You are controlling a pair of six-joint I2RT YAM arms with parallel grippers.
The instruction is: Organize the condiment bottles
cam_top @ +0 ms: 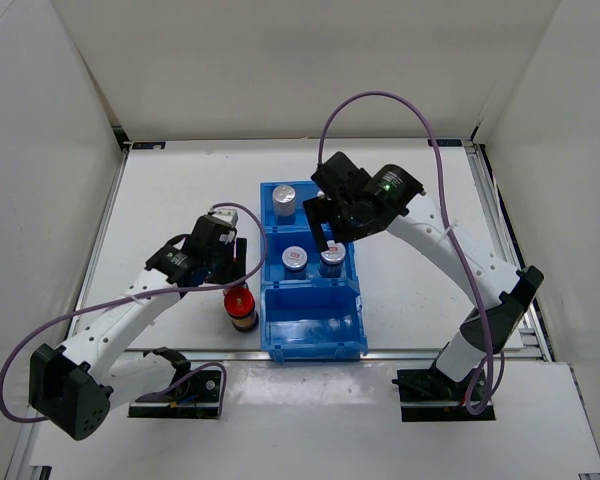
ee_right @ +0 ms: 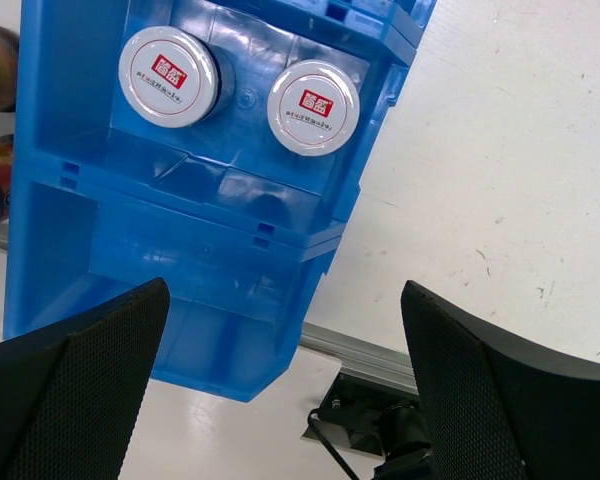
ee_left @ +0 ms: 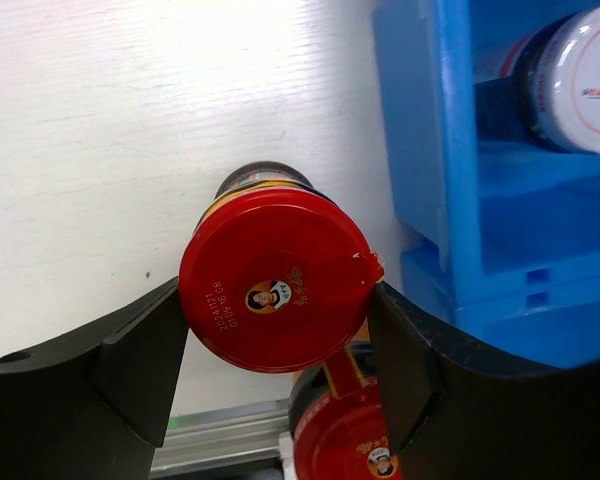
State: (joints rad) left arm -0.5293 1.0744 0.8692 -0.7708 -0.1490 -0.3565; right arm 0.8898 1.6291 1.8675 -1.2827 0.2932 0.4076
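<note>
My left gripper should next lift, turn and swing back over the near compartment's end (cam_top: 285,321) by the second bottle, then lower to release, as that compartment is empty.
In the left wrist view a dark bottle with a red cap (ee_left: 270,290) is lifted off the table, and my left gripper (ee_left: 275,305) is shut on that cap, a finger touching each side. A second red-capped bottle (ee_left: 350,440) stands just in front of it (cam_top: 241,305), left of the blue bin (cam_top: 315,335). Two white-capped bottles (cam_top: 295,258) (cam_top: 332,257) stand in the bin's middle compartment. A silver-capped bottle (cam_top: 283,200) is in the far compartment. My right gripper (cam_top: 325,228) hovers open above the bin, with nothing between its fingers (ee_right: 285,290).
The bin's near compartment (ee_right: 180,250) holds nothing. A metal rail (ee_right: 380,350) runs along the table's near edge, with the arm mounts below it. White walls enclose the table on three sides.
</note>
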